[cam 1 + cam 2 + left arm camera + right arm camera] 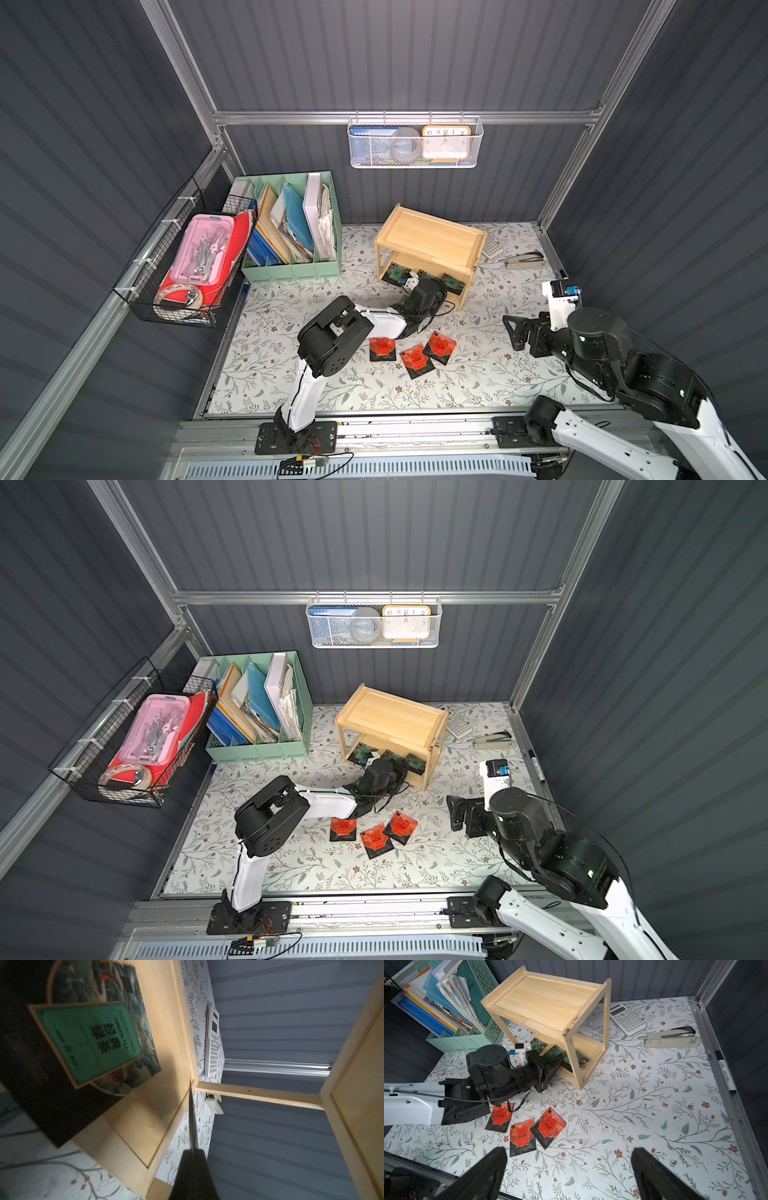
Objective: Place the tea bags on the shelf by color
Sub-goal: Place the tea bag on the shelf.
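My left gripper moves down toward the bare wood (152, 1120) beside the flat green bag next and releases the held tea bag, since that shelf space lies empty.
The light wooden shelf (432, 237) stands at the back middle of the table. Green-label tea bags (397, 272) show in its lower tier. My left gripper (192, 1153) reaches into that tier, shut on a green tea bag (192, 1118) that I see edge-on; another green bag (89, 1043) lies flat on the tier beside it. Three red-label tea bags (382, 348) (415, 360) (441, 345) lie on the table in front of the shelf, under the left forearm. My right gripper (569, 1151) hovers open at the right, holding nothing.
A mint-green file organizer (291, 232) stands left of the shelf. A calculator (492, 249) and a stapler (525, 259) lie right of it, and a marker (724, 1070) along the right rail. A black wire basket (195, 266) hangs on the left wall.
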You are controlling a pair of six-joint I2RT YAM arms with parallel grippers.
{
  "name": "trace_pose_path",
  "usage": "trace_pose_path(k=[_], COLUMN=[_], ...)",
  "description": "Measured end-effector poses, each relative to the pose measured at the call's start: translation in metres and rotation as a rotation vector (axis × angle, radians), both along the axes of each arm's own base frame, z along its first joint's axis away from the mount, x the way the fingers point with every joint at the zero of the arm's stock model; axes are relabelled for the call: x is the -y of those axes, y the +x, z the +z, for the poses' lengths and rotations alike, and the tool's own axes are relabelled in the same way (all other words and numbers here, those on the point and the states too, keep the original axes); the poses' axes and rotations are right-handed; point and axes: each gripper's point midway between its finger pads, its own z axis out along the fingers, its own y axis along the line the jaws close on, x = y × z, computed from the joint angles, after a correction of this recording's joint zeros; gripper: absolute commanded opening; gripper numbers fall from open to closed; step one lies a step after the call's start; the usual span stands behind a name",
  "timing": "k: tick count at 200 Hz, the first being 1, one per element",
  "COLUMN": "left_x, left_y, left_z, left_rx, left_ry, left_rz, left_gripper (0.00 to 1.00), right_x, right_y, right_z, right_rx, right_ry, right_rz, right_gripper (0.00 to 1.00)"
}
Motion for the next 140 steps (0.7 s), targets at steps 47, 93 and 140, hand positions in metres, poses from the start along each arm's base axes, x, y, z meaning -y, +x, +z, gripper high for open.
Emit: trace_pose_path(k=[47, 93, 140], left_x=[0.001, 0.001, 0.001], left_y=[0.004, 0.004, 0.005], left_z=[-0.009, -0.016, -0.024], left_rx=[-0.016, -0.027, -0.038], left_ry=[0.016, 0.027, 0.034], left_rz=[0.002, 0.003, 0.007], left_gripper=[0.00, 0.00, 0.00], right_x=[0.003, 0.004, 0.006], right_y=[0.001, 0.001, -0.001], right_z=[0.000, 0.000, 0.000], right_rx=[0.005, 0.006, 0.009], right_ry=[-0.012, -0.012, -0.013], right_rz=[-0.013, -0.013, -0.018], right_gripper=[0.99, 0.99, 0.99])
